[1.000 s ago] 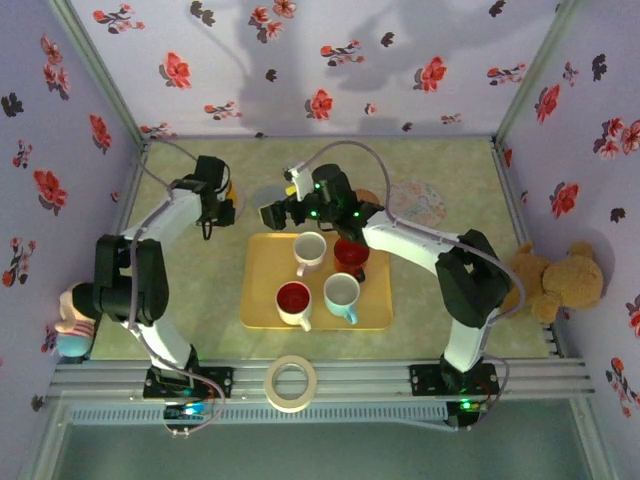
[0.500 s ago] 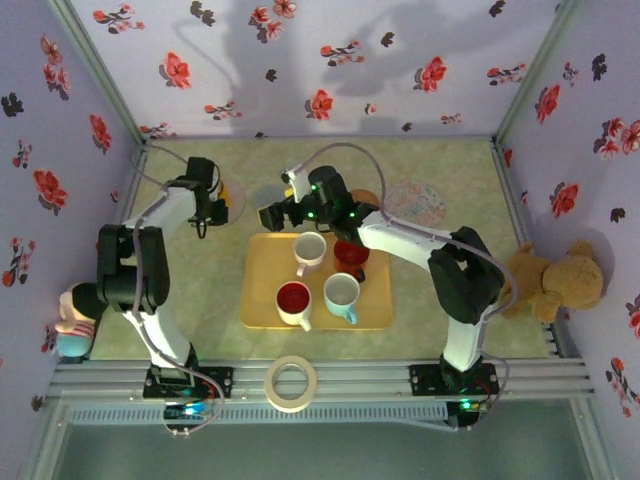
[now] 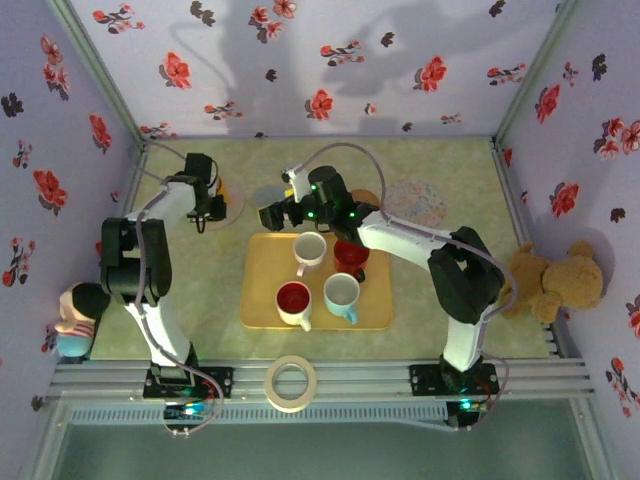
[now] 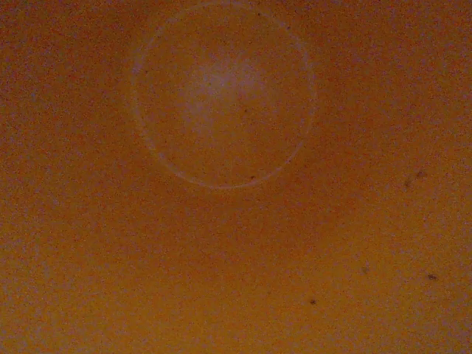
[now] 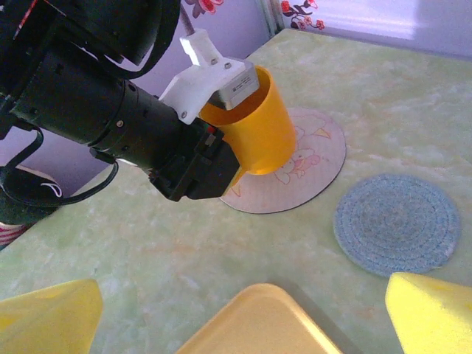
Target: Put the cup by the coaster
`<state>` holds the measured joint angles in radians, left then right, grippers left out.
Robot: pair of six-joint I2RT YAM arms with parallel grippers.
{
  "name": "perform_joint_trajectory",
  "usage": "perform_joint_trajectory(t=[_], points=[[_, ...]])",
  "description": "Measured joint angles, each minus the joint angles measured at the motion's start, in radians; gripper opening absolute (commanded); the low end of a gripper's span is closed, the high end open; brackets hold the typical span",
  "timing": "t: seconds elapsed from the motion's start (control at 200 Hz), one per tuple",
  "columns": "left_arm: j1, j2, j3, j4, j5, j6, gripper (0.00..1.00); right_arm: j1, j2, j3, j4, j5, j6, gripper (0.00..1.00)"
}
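My left gripper lowers slightly toward the pink patterned coaster next, before it releases the cup's handle.
An orange cup (image 5: pixel 258 133) hangs just above a pale printed coaster (image 5: pixel 310 166) at the back left of the table. My left gripper (image 5: pixel 221 85) is shut on the cup's handle, with its white camera mount at the cup's mouth. The left wrist view looks down into the cup's orange inside, with its round bottom (image 4: pixel 221 96) showing. From above, the cup (image 3: pixel 226 187) sits just right of the left gripper (image 3: pixel 210 195). My right gripper (image 5: pixel 240 313) stands open, its yellow fingertips (image 5: pixel 435 313) high over the tray's far corner, a short way from the cup.
A blue-grey woven coaster (image 5: pixel 398 221) lies right of the printed one. A yellow tray (image 3: pixel 260 300) holds several cups (image 3: pixel 342 293). A patterned round mat (image 3: pixel 415 200) lies at the back right. A tape roll (image 3: pixel 291 383) sits at the near edge, a teddy bear (image 3: pixel 555 280) at the right.
My left arm has shifted a little toward the back left with the orange cup in its grip. The right arm has barely moved.
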<state>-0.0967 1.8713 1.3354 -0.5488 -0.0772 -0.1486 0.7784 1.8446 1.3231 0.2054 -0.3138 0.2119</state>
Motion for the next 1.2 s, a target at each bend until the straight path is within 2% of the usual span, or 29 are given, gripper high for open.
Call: perform_joint_trajectory(t=[0.435, 0.545, 1.2], points=[[0.010, 0.021, 0.001, -0.011, -0.037, 0.014, 0.00, 0.000, 0.003, 0.000, 0.014, 0.000, 0.026, 1.00], [0.011, 0.022, 0.001, -0.011, -0.042, 0.019, 0.03, 0.000, 0.003, 0.000, 0.022, 0.000, 0.033, 1.00], [0.023, 0.046, 0.005, 0.017, -0.043, 0.020, 0.06, 0.000, 0.003, -0.024, 0.078, 0.000, 0.062, 1.00]])
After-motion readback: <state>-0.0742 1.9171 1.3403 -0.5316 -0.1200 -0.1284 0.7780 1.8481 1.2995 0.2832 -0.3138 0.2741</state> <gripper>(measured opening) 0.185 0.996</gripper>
